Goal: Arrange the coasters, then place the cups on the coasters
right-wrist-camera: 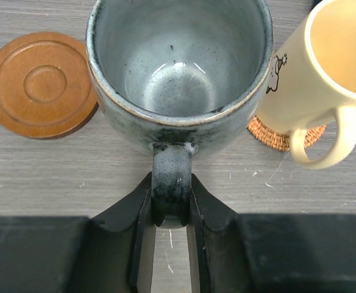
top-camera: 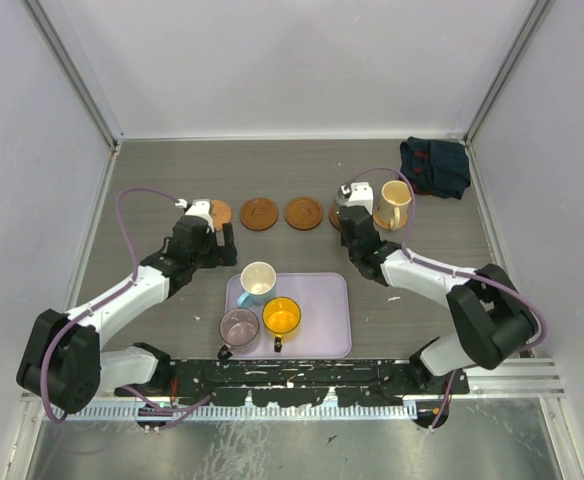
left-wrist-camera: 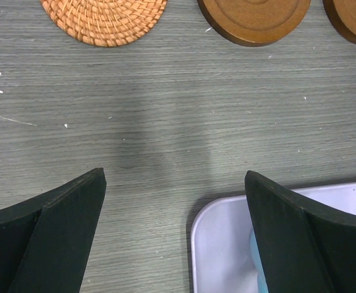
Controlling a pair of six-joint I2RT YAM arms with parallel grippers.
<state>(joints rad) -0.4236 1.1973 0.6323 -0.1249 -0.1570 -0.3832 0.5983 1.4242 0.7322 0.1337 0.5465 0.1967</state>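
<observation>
My right gripper moves down next and releases the grey-green cup onto the partly hidden brown coaster, as the cup still hangs above it.
A grey-green cup [right-wrist-camera: 178, 67] [top-camera: 353, 196] is held upright in the air above the back row, and my right gripper [right-wrist-camera: 170, 189] [top-camera: 353, 216] is shut on its handle [right-wrist-camera: 170, 171]. A brown coaster [right-wrist-camera: 41, 85] lies just to its left. To its right a cream cup [right-wrist-camera: 312, 73] [top-camera: 396, 200] sits on a woven coaster [right-wrist-camera: 275, 137]. Two brown coasters [top-camera: 259, 213] [top-camera: 303, 213] and a woven coaster [left-wrist-camera: 105, 21] continue the row leftward. My left gripper [left-wrist-camera: 175, 177] [top-camera: 215, 235] hangs open over bare table, just short of the woven coaster. What lies under the grey-green cup is a brown coaster.
A lavender tray [top-camera: 317, 330] [left-wrist-camera: 227, 244] near the front holds a white-and-blue cup [top-camera: 258, 282], an orange cup [top-camera: 282, 317] and a purple cup [top-camera: 239, 326]. A dark blue cloth [top-camera: 435, 166] lies at the back right. Grey walls close in the table on both sides.
</observation>
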